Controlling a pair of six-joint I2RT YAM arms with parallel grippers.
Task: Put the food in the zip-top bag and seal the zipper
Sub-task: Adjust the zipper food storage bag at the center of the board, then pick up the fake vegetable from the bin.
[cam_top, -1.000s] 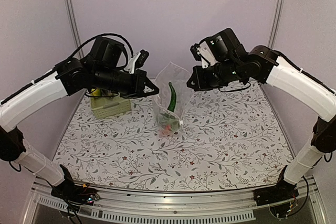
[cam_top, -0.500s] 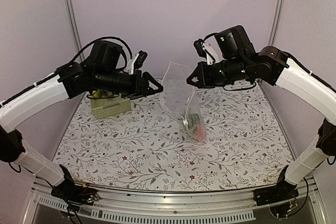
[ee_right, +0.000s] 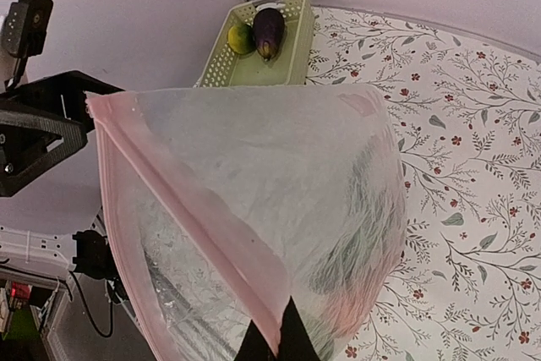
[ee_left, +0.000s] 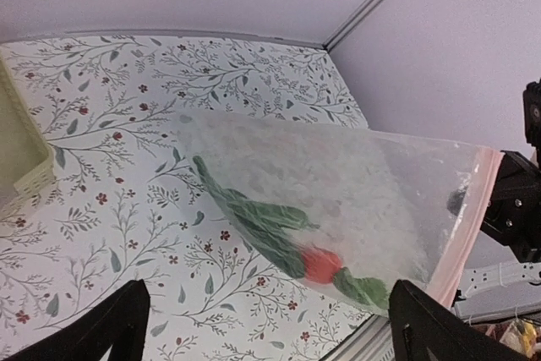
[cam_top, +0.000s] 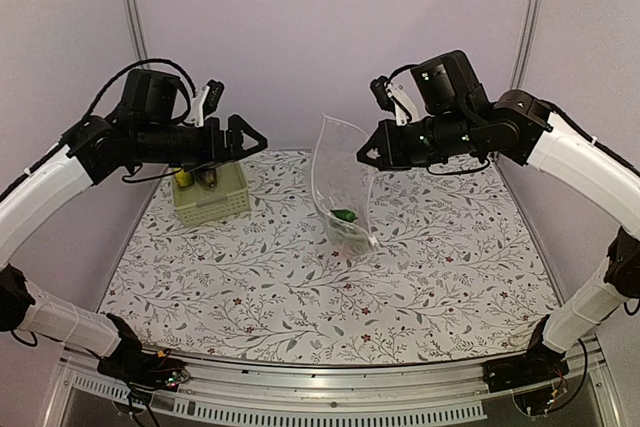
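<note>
The eggplant (cam_top: 207, 178) lies below my left gripper and is still unbagged. My left gripper will next go to the left in the top view and come down onto it, tipped downward.
The clear zip-top bag (cam_top: 345, 182) hangs above the table from my right gripper (cam_top: 368, 154) alone. That gripper (ee_right: 283, 329) is shut on the bag's pink zipper (ee_right: 190, 205) strip at one corner. Inside the bag lie green food pieces (ee_left: 254, 217) and a red-orange piece (ee_left: 319, 264), bunched at the low end (cam_top: 345, 217). My left gripper (cam_top: 245, 137) stands open to the left of the bag, apart from it, and its fingers (ee_left: 118, 327) hold nothing. A dark purple eggplant (ee_right: 269, 30) and a yellow-green piece (ee_right: 240, 38) lie in the basket.
The pale green slotted basket (cam_top: 212, 197) stands at the back left of the flowered table, just under my left arm. Purple walls close in the back and both sides.
My left gripper opened, let go of the bag and drew back to the left. The bag now hangs from the right gripper only and has swung, its contents sliding to the bottom.
</note>
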